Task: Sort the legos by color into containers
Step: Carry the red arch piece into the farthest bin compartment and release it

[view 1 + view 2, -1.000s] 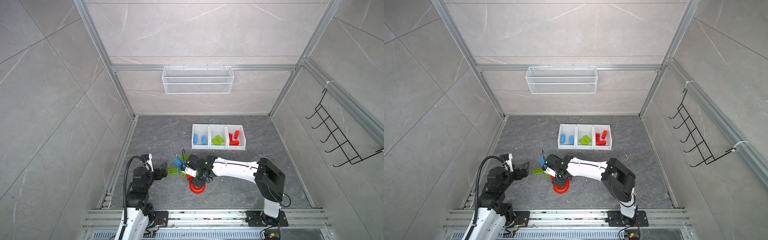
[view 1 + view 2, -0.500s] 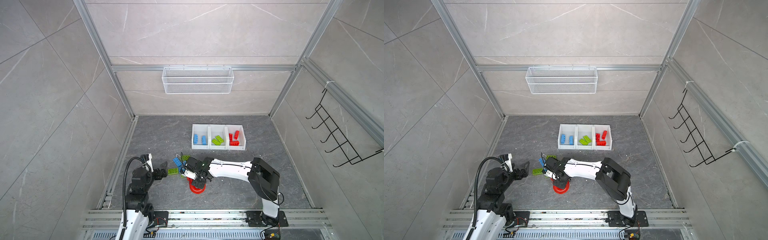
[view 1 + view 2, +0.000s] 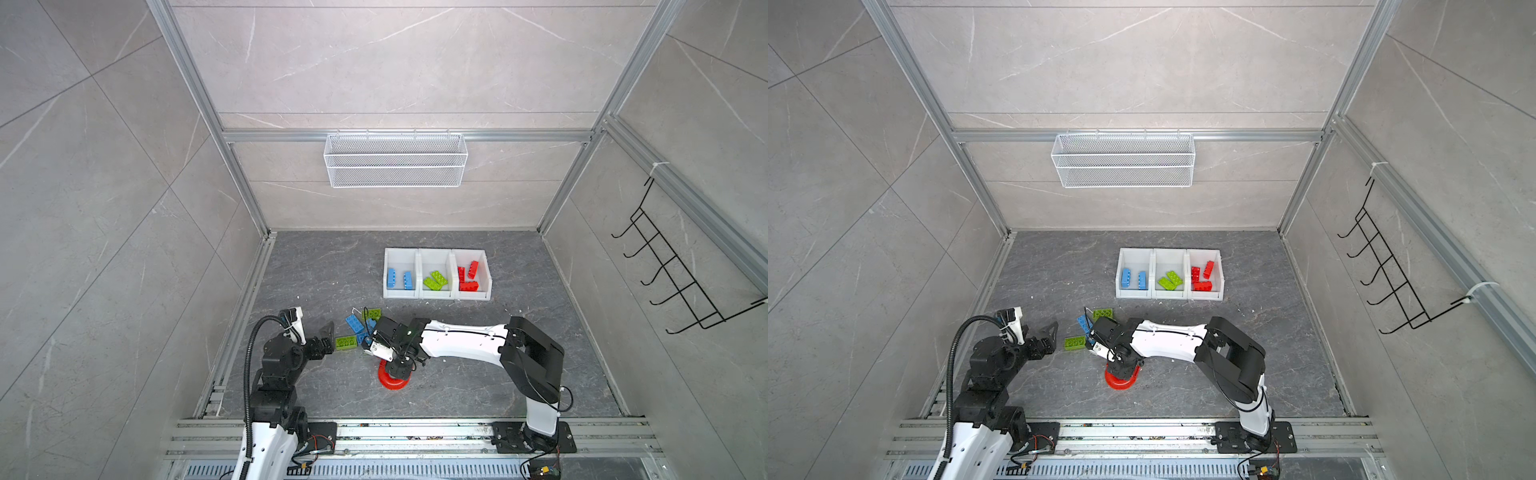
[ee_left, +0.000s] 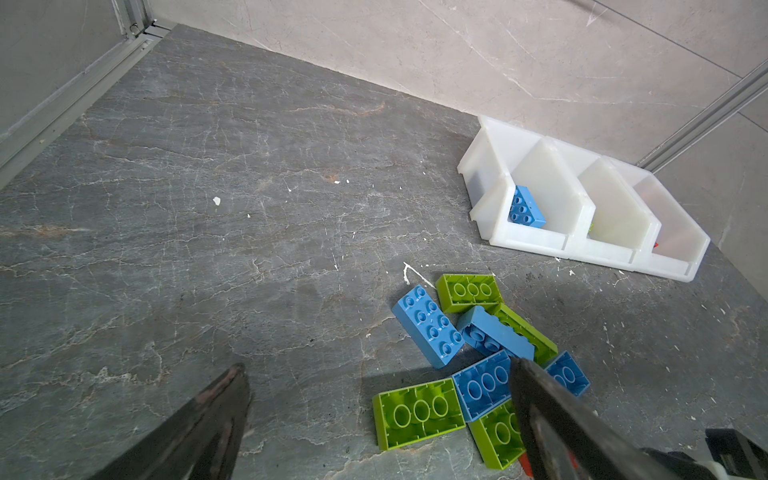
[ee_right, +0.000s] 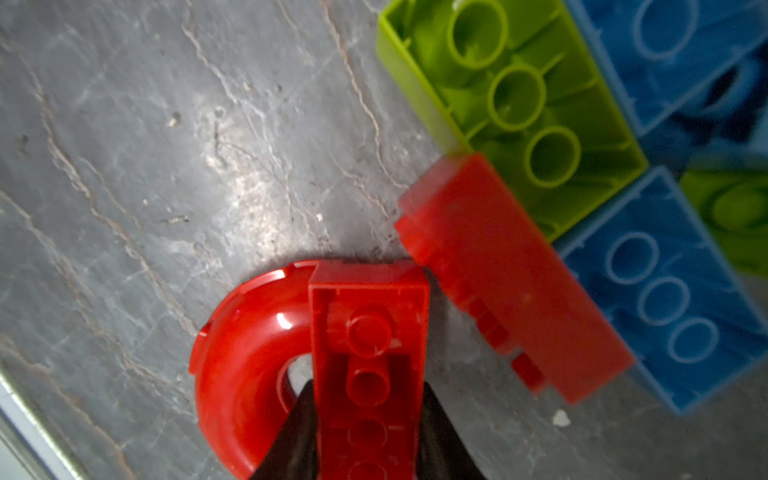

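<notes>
My right gripper rises with the red arch piece (image 3: 392, 380) next, carries it outward over the container of red bricks and releases it there, because the colors match.
Between the two arms lies a heap of loose legos: a lime green brick (image 3: 345, 342) (image 4: 417, 411) upside down, blue bricks (image 3: 353, 322) (image 4: 428, 326), more green ones (image 3: 372, 312). A red brick (image 5: 511, 274) lies on its side beside them. My right gripper (image 3: 399, 365) (image 5: 368, 386) points down, shut on the straight part of the red arch piece (image 3: 392, 380) (image 5: 245, 345), which rests on the floor. My left gripper (image 3: 328, 336) (image 4: 378, 368) hovers open just left of the heap, holding nothing. The containers (image 3: 401, 294) (image 4: 528, 245) hold blue, green and red bricks, left to right.
A white wire mesh basket (image 3: 395, 166) hangs on the back wall and a black hook rack (image 3: 681, 282) on the right wall. Aluminium rails (image 3: 232, 340) run along the floor's left edge and front. Small white crumbs dot the grey floor.
The right gripper's jaws have drawn in onto the red arch piece, and its wrist has shifted slightly left. The left arm has drawn back slightly.
</notes>
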